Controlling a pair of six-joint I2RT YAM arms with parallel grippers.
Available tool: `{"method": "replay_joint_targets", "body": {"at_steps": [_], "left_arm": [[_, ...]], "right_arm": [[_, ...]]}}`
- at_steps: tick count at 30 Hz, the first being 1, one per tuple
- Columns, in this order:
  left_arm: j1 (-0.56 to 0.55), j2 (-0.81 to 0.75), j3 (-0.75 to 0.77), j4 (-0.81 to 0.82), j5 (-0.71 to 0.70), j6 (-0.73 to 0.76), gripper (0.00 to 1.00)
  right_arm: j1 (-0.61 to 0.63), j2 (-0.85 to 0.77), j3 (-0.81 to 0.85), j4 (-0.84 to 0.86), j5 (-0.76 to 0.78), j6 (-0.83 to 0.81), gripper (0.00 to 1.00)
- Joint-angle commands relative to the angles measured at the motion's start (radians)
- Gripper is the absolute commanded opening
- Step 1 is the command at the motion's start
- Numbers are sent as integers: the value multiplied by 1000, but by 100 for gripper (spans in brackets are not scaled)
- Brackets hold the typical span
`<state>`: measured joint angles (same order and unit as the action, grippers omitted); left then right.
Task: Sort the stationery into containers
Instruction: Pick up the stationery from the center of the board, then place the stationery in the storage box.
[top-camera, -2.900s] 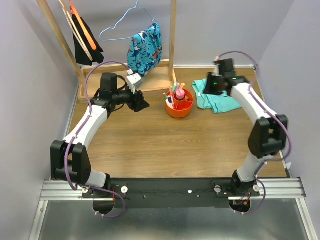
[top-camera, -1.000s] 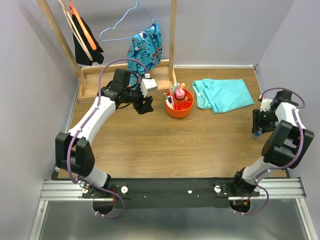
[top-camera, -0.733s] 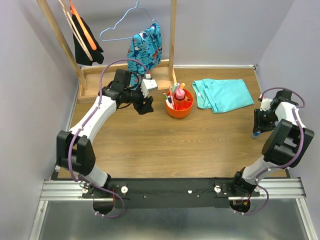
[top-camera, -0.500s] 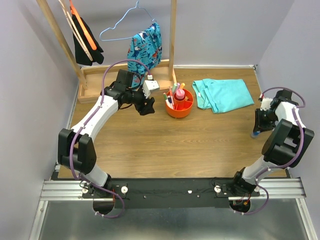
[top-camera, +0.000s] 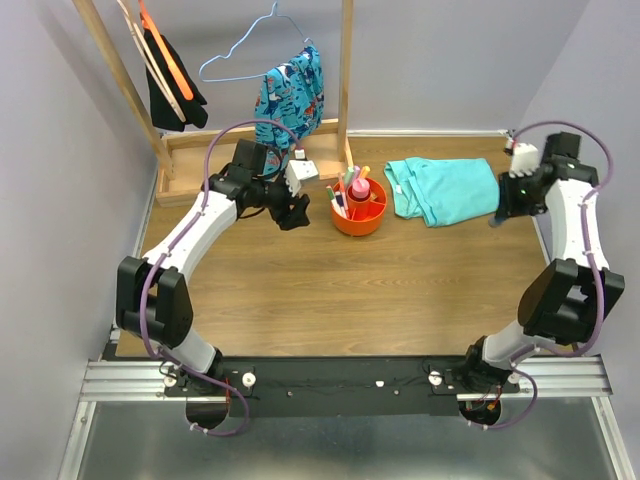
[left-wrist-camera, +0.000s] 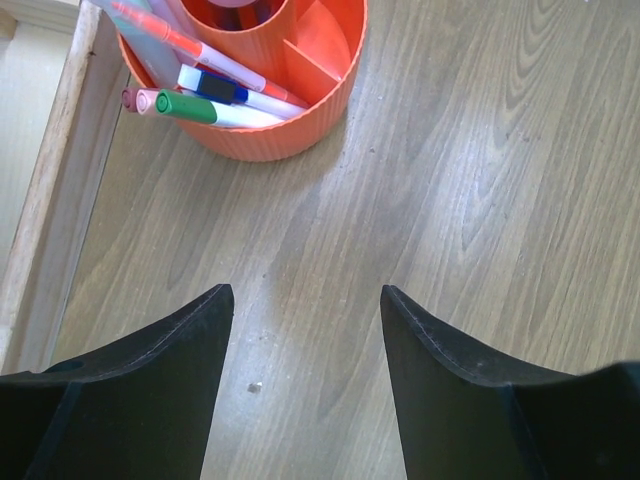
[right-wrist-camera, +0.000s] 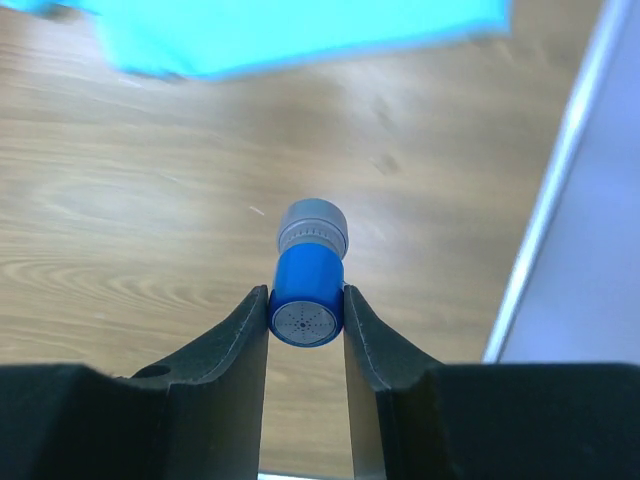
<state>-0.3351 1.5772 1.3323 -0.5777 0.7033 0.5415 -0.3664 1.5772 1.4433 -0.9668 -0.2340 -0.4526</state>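
The pens are already sorted in the round bowl (top-camera: 361, 213). The stick should go next: I should move my right gripper past the teal cloth and over the bowl's divided sections, then release the stick.
The round orange-red bowl (top-camera: 361, 213) with dividers stands at the back middle of the table. It holds several pens and highlighters (top-camera: 341, 200) and a pink bottle (top-camera: 358, 187). My left gripper (top-camera: 293, 213) is open and empty just left of the bowl. In the left wrist view its fingers (left-wrist-camera: 190, 340) frame bare wood, with the bowl (left-wrist-camera: 300, 140) and its pens (left-wrist-camera: 215, 112) ahead. My right gripper (top-camera: 497, 216) is shut on a short blue stick with a grey cap (right-wrist-camera: 310, 265), held above the table by the right end of a teal cloth.
A teal cloth (top-camera: 445, 190) lies right of the bowl and shows in the right wrist view (right-wrist-camera: 300, 30). A wooden clothes rack (top-camera: 200, 165) with a patterned garment (top-camera: 290, 95) and a hanger stands along the back. The right wall (right-wrist-camera: 590, 200) is close.
My right gripper has lifted the blue stick from the table's right edge and carried it back and left to the teal cloth. My left gripper has edged slightly toward the bowl.
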Motion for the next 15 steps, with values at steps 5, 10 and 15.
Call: {"method": "replay_joint_targets", "body": {"at_steps": [5, 10, 15], "left_arm": [[66, -118, -80, 21, -50, -9, 70], [149, -221, -185, 21, -54, -18, 70], [215, -292, -278, 35, -34, -37, 70]], "right_arm": [[329, 139, 253, -79, -56, 115, 26], [513, 220, 373, -67, -19, 120, 26], [619, 306, 465, -78, -22, 112, 26]]}}
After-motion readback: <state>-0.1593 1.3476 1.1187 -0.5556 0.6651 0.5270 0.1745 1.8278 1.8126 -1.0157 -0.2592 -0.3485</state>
